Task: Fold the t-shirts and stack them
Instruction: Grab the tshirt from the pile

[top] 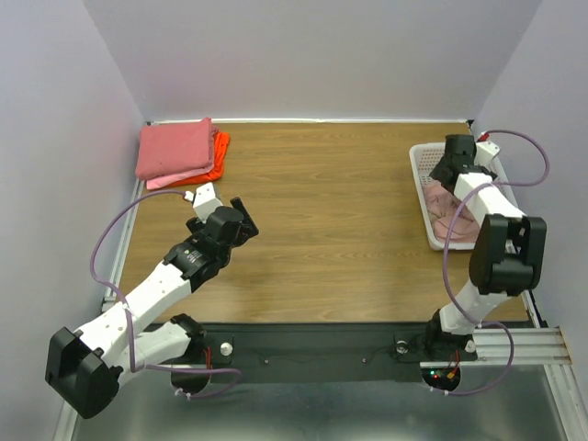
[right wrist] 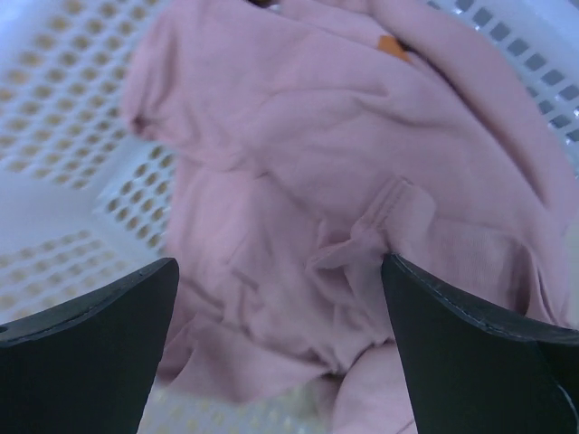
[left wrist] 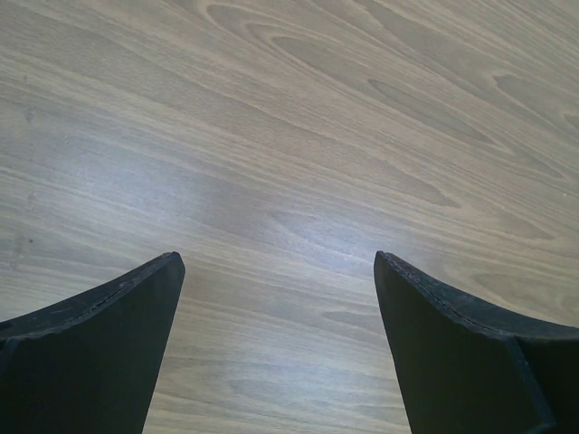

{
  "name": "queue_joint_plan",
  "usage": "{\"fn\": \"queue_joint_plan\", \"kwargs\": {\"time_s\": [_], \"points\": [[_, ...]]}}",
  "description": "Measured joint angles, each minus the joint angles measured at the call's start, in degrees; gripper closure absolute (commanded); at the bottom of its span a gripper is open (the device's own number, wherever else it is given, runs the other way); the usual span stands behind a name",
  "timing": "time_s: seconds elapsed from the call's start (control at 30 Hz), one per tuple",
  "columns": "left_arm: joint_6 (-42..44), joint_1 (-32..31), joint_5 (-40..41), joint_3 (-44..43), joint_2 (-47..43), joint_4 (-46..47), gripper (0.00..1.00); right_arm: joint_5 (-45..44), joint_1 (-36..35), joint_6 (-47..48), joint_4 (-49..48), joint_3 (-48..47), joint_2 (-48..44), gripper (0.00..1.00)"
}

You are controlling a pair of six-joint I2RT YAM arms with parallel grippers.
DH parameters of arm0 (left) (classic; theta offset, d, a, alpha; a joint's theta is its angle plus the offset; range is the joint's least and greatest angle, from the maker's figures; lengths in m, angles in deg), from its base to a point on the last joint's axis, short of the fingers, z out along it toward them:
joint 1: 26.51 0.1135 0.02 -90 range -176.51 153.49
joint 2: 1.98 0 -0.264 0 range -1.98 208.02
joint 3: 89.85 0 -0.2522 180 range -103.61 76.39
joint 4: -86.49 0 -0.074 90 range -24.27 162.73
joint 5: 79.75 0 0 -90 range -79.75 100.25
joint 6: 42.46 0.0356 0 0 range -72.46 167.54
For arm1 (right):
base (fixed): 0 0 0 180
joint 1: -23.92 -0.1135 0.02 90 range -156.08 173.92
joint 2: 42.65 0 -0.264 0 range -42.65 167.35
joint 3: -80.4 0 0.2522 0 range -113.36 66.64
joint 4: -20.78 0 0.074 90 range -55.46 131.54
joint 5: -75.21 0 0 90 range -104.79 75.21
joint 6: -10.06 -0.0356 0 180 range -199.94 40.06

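Note:
Next, the right gripper shifts toward the right in the wrist view and closes around a raised fold of shirt (right wrist: pixel 394 213), because it stands beside one finger.
A stack of folded t-shirts lies at the table's back left: a coral-pink one (top: pixel 175 147) on top, a pale-pink edge below it, an orange-red one (top: pixel 219 156) at the bottom. A crumpled dusty-pink t-shirt (top: pixel 447 213) lies in the white basket (top: pixel 424 163) at the right; it also fills the right wrist view (right wrist: pixel 308 181). My right gripper (right wrist: pixel 279 271) is open and hangs just above that shirt inside the basket (right wrist: pixel 63 145). My left gripper (top: pixel 241 220) is open and empty over bare wood (left wrist: pixel 289 163), right of and below the stack. No beige tee shows.
The table (top: pixel 331 211) is wood-grain, walled at the back and both sides. The basket stands against the right wall. A black bar with the arm bases runs along the near edge.

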Motion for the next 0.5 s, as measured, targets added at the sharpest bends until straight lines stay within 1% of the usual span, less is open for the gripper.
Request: {"fn": "queue_joint_plan", "kwargs": {"time_s": [0.13, 0.23, 0.27, 0.3, 0.37, 0.4, 0.47, 0.5], "points": [[0.6, 0.1, 0.1, 0.0, 0.0, 0.3, 0.02, -4.8, 1.7, 2.5, 2.3, -5.1, 8.0, 0.03], [1.2, 0.3, 0.2, 0.0, 0.1, 0.5, 0.02, -6.7, 3.1, 3.9, 3.3, -9.6, 13.0, 0.13], [1.3, 0.3, 0.2, 0.0, 0.1, 0.5, 0.02, -6.9, 3.4, 4.3, 3.4, -10.5, 13.8, 0.20], [1.5, 0.4, 0.4, 0.0, 0.3, 0.5, 0.02, -7.4, 4.0, 4.7, 3.5, -12.2, 15.6, 0.40], [1.6, 0.4, 0.5, -0.1, 0.4, 0.5, 0.02, -8.2, 4.4, 5.3, 3.9, -13.8, 17.2, 0.57], [1.7, 0.4, 0.5, -0.1, 0.5, 0.4, 0.02, -8.6, 4.8, 5.8, 3.9, -14.5, 18.0, 0.79], [1.7, 0.4, 0.9, -0.1, 0.4, 0.3, 0.01, -9.7, 5.1, 6.0, 4.0, -14.7, 18.5, 0.97], [1.7, 0.4, 1.2, -0.1, 0.4, 0.3, 0.02, -9.9, 5.2, 6.2, 4.2, -14.7, 18.5, 1.00]]}}
